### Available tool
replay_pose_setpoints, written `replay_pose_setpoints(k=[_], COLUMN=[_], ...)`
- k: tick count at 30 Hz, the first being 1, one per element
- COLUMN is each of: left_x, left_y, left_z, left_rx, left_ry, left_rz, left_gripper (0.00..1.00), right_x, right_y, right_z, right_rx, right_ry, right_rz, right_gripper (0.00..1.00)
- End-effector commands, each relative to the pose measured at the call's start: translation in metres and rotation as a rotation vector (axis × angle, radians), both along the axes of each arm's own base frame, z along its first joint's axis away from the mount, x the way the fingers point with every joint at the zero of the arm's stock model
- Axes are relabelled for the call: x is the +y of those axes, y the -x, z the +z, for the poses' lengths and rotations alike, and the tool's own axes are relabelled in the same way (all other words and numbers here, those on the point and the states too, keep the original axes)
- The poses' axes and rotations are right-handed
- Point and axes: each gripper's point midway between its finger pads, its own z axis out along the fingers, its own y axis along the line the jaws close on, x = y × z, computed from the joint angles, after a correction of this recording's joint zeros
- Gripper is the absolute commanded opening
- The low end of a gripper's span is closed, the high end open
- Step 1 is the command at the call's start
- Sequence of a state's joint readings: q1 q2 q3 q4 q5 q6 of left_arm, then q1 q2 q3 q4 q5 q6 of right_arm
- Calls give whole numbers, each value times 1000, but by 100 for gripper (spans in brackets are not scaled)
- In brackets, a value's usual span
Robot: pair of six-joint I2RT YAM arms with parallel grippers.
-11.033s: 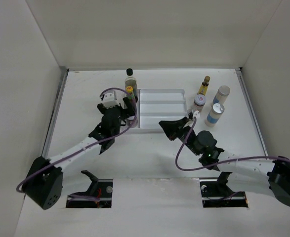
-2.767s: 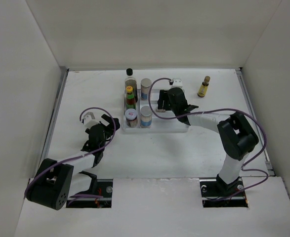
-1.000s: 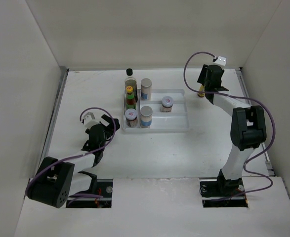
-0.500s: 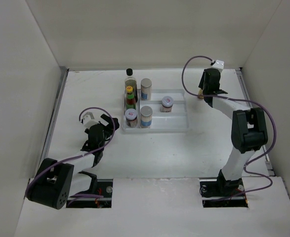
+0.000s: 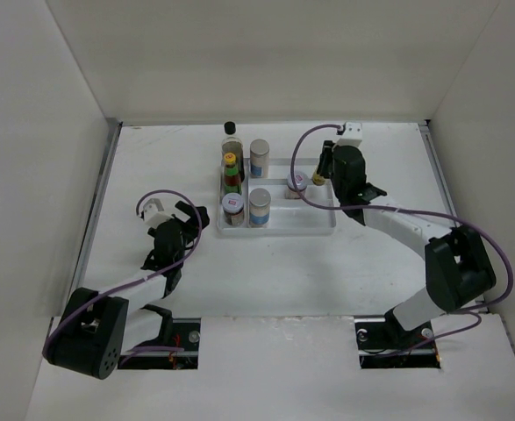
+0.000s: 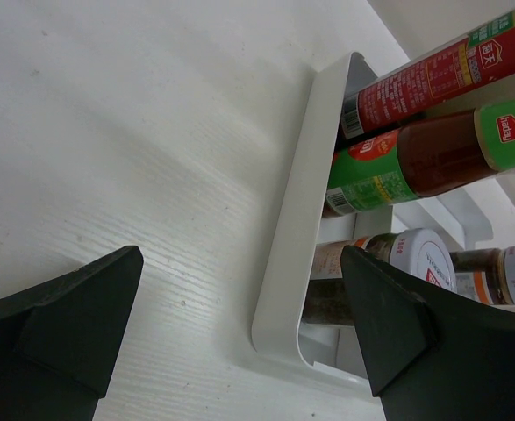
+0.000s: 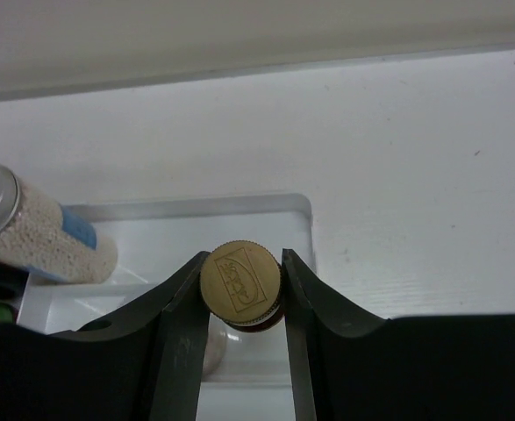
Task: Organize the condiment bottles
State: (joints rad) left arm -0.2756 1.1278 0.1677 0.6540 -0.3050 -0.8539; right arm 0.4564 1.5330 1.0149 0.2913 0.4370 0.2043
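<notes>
My right gripper comes down over the open room beside the short jar in the tray's middle row next and releases the gold cap (image 7: 240,285).
The white divided tray (image 5: 314,221) holds several condiment bottles: a red-green yellow-capped bottle (image 5: 231,172), two silver-lidded blue-white cylinders (image 5: 259,158) (image 5: 259,207), and two short white-lidded jars (image 5: 232,210) (image 5: 297,183). A black-capped bottle (image 5: 230,140) stands at the tray's far left corner. My right gripper (image 5: 322,170) is shut on the gold cap (image 7: 240,285) of the slim amber bottle (image 5: 317,178), held over the tray's right part (image 7: 296,210). My left gripper (image 5: 189,214) is open and empty, left of the tray (image 6: 285,289).
White walls close in the table on three sides. In the left wrist view the red-green bottle (image 6: 419,162), a red-labelled bottle (image 6: 432,74) and a short jar (image 6: 415,263) stand just inside the tray's left wall. A blue-white cylinder (image 7: 42,235) shows left of the right gripper.
My right gripper closed on the amber bottle at the back right and carried it left to above the tray's right part. The left arm moved left and down.
</notes>
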Motion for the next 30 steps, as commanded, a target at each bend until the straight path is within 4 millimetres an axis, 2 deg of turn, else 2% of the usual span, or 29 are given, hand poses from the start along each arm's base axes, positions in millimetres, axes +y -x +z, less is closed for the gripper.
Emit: replay_pose_setpoints(k=[1, 5, 12, 17, 19, 23, 24, 25, 30], left_x=[-1, 2, 3, 5, 6, 14, 16, 17, 21], left_y=[-5, -4, -4, -7, -7, -7, -7, -6, -7], left_z=[19, 20, 22, 20, 17, 16, 17, 18, 18], left_rx=[-63, -69, -73, -58, -40, -29, -31, -33, -27], left_ry=[26, 22, 20, 11, 5, -9, -8, -9, -26], left_rz=[12, 24, 29, 42, 48, 95, 102, 107, 131], left_gripper=[100, 100, 100, 100, 100, 100, 100, 100, 100], right_x=[2, 3, 6, 11, 11, 8, 7, 6, -12], right_y=[0, 3, 5, 5, 6, 8, 11, 14, 37], right_z=[19, 4, -37, -49, -44, -21, -13, -7, 24], right_rx=[-77, -50, 25, 48, 36, -5, -22, -36, -116], right_ry=[-48, -44, -33, -28, -40, -82, -95, -103, -168], right_rz=[-16, -21, -22, -17, -18, -38, -40, -44, -95], right_gripper=[35, 35, 38, 47, 54, 79, 87, 100, 100])
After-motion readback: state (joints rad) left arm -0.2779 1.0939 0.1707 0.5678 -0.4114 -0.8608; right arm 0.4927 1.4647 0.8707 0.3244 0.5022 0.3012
